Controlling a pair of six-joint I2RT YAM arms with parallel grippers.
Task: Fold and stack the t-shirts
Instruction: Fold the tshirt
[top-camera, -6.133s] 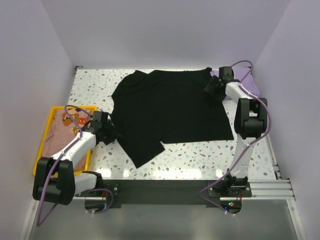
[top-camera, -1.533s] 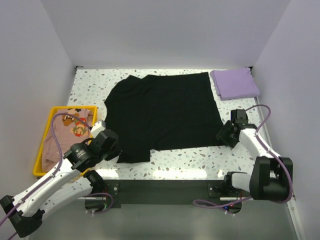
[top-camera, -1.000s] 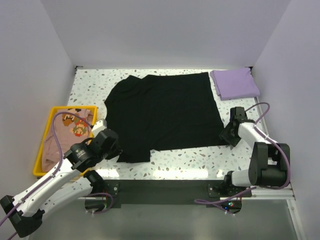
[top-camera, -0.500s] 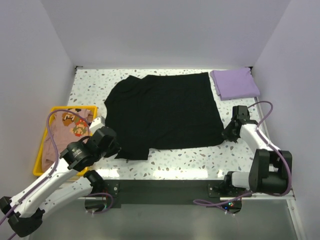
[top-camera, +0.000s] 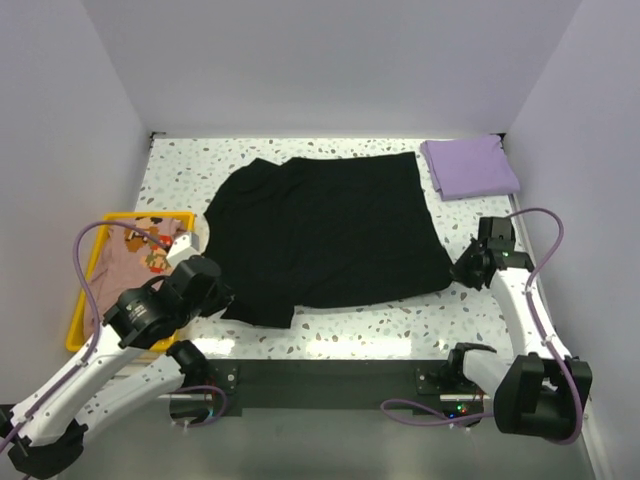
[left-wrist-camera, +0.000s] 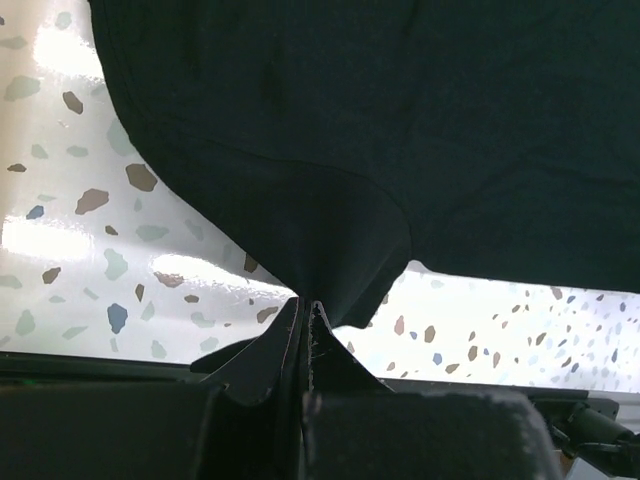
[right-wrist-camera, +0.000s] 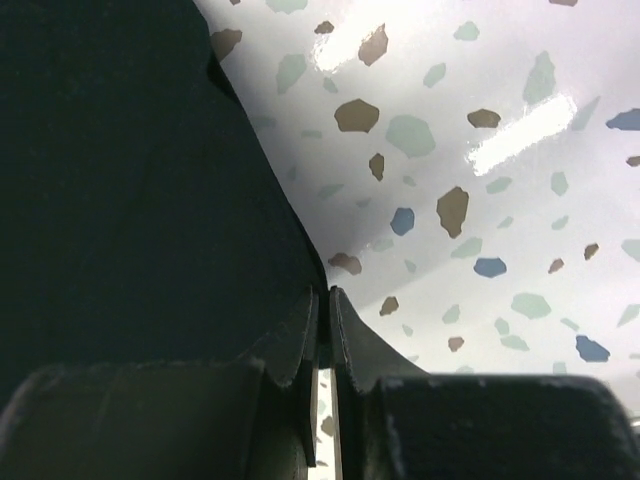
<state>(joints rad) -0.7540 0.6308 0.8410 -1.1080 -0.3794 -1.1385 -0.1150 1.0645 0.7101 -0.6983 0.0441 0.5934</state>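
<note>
I will next carry the pinched corner outward with my right gripper and let it go on the middle of the t-shirt's side edge (top-camera: 427, 213), because that is outward of the gripper.
The large black t-shirt (top-camera: 330, 225) lies spread over the middle of the table. My left gripper (top-camera: 225, 298) is at its near left corner and is shut on a pinch of the black cloth; in the left wrist view the jaws (left-wrist-camera: 307, 305) meet on a tongue of the black t-shirt (left-wrist-camera: 400, 130). On the other side, my right gripper (top-camera: 462, 271) is shut on the near right corner, the shirt's edge (right-wrist-camera: 120, 200) caught between the closed jaws (right-wrist-camera: 323, 292). A lavender t-shirt (top-camera: 470, 167) lies folded at the back right. The peach-tan printed t-shirt (top-camera: 125, 265) sits in the tray.
A yellow plastic tray (top-camera: 76, 318) stands at the left edge of the table beside my left arm. Pale walls close in the speckled tabletop (top-camera: 400, 315) on three sides. A black rail runs along the near edge.
My right gripper has shut on the black shirt's near right corner after coming nearer from the back right. The left arm has shifted a little left and nearer, still holding its corner.
</note>
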